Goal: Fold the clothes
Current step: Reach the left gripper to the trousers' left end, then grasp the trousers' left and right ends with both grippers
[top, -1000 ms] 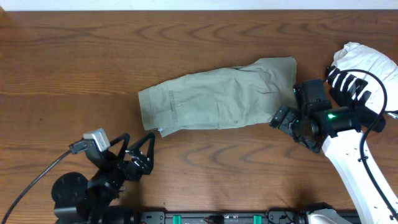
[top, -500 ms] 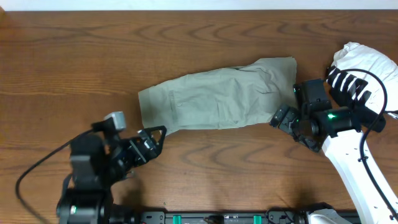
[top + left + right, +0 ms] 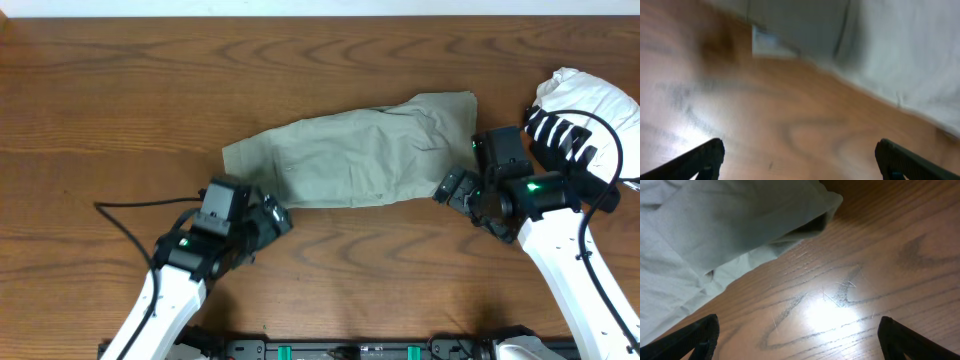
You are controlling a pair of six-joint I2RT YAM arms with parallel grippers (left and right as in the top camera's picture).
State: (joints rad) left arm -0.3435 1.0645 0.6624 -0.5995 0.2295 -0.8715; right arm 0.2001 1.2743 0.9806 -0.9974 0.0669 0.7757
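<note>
My left gripper should next go down and outward onto the near edge of the folded trousers' end by the white label, as its open fingers still span bare wood.
The khaki-beige trousers lie folded in a long band across the middle of the table, in the overhead view. My left gripper is open and empty, just below the band's lower left corner. The left wrist view is blurred; it shows the cloth edge and a white label above bare wood between the open fingers. My right gripper is open and empty at the band's lower right end. The right wrist view shows the cloth end above its open fingers.
A crumpled white cloth lies at the right table edge, behind my right arm. A black cable trails left from my left arm. The wooden table shows bare wood around the trousers.
My left arm has come down and to the right, from above the front left of the table to just over the trousers' lower left corner. My right arm and the trousers have not moved.
</note>
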